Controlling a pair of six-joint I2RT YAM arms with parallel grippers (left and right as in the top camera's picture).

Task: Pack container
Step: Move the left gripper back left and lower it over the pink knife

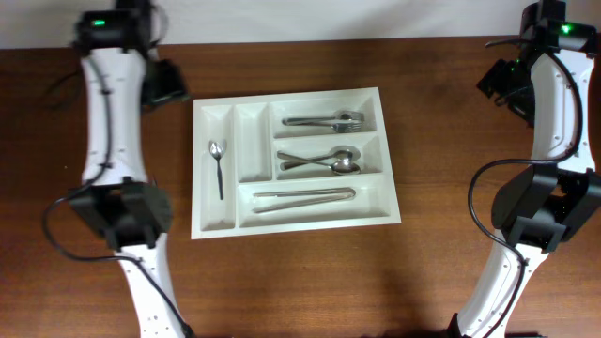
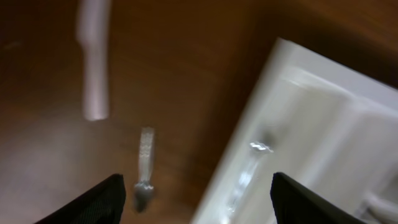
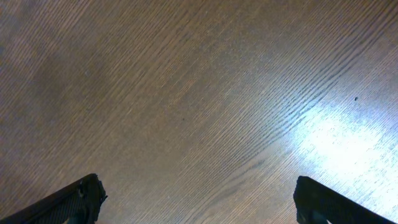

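Note:
The robot will next move its left gripper away from the tray (image 2: 323, 124) and down onto the handle of the white plastic utensil (image 2: 96, 84), because the utensil is still outside the tray.
The white cutlery tray (image 1: 214, 223) lies in the middle of the wooden table. Its left upright slot holds a small spoon (image 1: 217, 164); the second upright slot is empty. The top long slot holds forks (image 1: 324, 120), the middle one spoons (image 1: 324, 160), the bottom one a pair of long tongs (image 1: 305, 197). My left gripper (image 1: 167, 84) is open and empty above the table beyond the tray's far left corner. The blurred left wrist view shows its open jaws (image 2: 196, 182), the tray (image 2: 323, 124) and the small spoon (image 2: 249, 174). My right gripper (image 1: 502, 80) is open and empty at the far right, over bare wood (image 3: 198, 183).
A blurred silvery streak (image 2: 144, 174) shows on the wood left of the tray in the left wrist view; I cannot tell what it is. Both arms and their cables reach in from the front along the left and right sides of the table.

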